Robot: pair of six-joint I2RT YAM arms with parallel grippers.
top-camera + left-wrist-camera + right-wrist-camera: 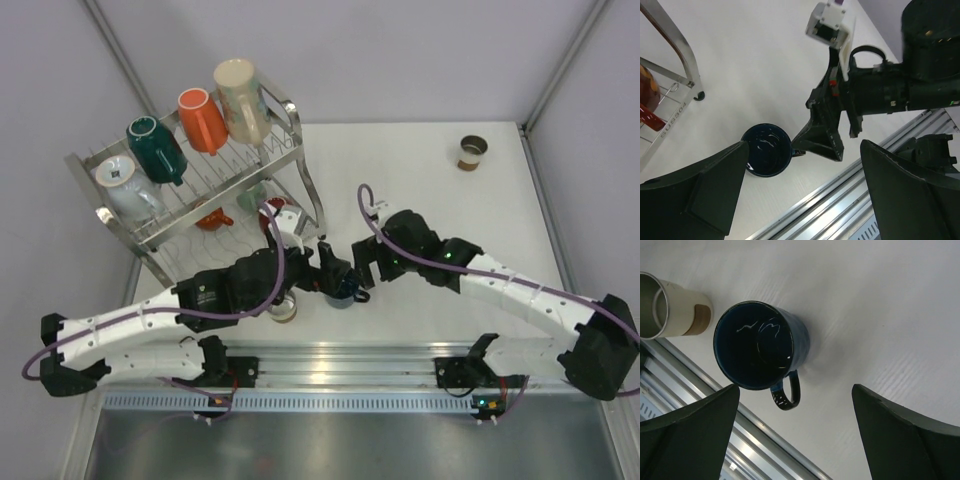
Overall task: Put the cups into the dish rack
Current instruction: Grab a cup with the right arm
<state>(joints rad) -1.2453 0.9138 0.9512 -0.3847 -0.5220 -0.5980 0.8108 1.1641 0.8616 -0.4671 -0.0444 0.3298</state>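
Note:
The right gripper moves down to the left in the top view next and closes astride the mug's rim beside the handle, as the navy mug (343, 293) stands opening up.
A navy mug (343, 293) (766, 150) (760, 345) stands upright on the white table in front of the dish rack (290, 150) (682, 55), handle toward the right. My left gripper (347, 281) (802, 200) hangs open just above it, with nothing between its fingers. My right gripper (364, 264) (795, 435) is open too, right beside the mug. On the rack's top tier sit pale blue (128, 185), dark teal (155, 148), orange (203, 120) and tall beige (240, 100) cups. Red (275, 210) (647, 95), mint (252, 197) and reddish-brown (213, 217) cups lie on the lower tier.
A cream tumbler with a steel inside (283, 310) (675, 307) stands next to the navy mug, half under my left arm. A small brown cup (471, 152) sits alone at the far right. The metal mounting rail (340, 360) runs along the near edge.

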